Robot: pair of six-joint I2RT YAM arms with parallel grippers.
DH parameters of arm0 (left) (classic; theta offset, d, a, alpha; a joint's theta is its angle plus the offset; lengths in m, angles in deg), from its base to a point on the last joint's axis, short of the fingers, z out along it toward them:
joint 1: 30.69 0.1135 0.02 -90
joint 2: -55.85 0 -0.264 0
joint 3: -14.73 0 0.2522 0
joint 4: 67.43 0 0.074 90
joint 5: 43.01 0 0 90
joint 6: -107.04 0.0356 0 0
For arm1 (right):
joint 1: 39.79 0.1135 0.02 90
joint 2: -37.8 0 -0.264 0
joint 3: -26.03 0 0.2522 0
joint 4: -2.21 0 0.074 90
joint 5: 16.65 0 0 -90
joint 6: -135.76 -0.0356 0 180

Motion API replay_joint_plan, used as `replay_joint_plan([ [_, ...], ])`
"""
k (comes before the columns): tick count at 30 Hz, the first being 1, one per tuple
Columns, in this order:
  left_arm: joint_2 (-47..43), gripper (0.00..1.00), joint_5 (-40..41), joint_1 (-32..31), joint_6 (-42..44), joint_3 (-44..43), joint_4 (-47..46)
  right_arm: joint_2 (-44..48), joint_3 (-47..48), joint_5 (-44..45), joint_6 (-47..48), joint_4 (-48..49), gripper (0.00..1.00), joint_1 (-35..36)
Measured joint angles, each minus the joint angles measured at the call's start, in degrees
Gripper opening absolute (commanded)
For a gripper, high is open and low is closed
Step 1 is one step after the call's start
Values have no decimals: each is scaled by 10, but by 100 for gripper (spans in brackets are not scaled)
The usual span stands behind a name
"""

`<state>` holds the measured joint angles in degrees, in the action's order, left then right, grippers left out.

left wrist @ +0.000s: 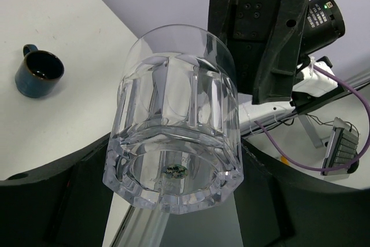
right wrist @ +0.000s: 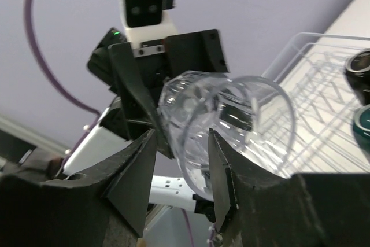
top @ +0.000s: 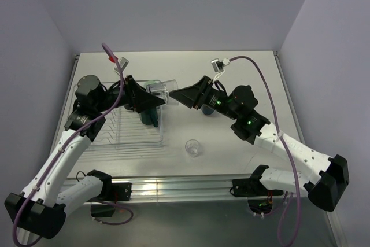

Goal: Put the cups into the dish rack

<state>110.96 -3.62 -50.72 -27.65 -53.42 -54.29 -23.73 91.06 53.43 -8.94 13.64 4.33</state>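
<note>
The bare wires beside the dark green mug (top: 150, 117) are below the left gripper, so the left gripper should next tip downward, turn the sideways tumbler rim-down, and lower to release it.
My left gripper (top: 151, 98) is shut on the base of a clear tumbler (top: 159, 90), holding it on its side in the air above the right end of the white wire dish rack (top: 115, 128). In the left wrist view the tumbler (left wrist: 173, 114) fills the frame, base toward the camera. My right gripper (top: 173, 95) faces it, open, with its jaws on either side of the tumbler's rim (right wrist: 231, 125). A second clear tumbler (top: 193, 147) stands on the table. A dark green mug (top: 150, 117) sits in the rack. A navy mug (left wrist: 39, 72) stands on the table.
The rack (right wrist: 315, 79) also shows in the right wrist view, with a black mug (right wrist: 359, 70) and a green rim (right wrist: 363, 121) at its right edge. White walls close the table on three sides. Purple cables loop off both wrists.
</note>
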Motion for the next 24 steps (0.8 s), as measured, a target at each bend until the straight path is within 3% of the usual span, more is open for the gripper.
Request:
replay_joint_plan([
  [7, -1, 0, 2, 24, 21, -22, 47, 40, 18, 83, 30, -123, 51, 0],
  [12, -5, 0, 22, 58, 55, -54, 131, 72, 21, 163, 47, -212, 53, 1],
  [18, 7, 0, 223, 69, 140, -167, 341, 93, 28, 249, 73, -305, 55, 1],
  [24, 17, 0, 392, 70, 191, -181, 481, 91, 33, 290, 96, -353, 56, 1],
])
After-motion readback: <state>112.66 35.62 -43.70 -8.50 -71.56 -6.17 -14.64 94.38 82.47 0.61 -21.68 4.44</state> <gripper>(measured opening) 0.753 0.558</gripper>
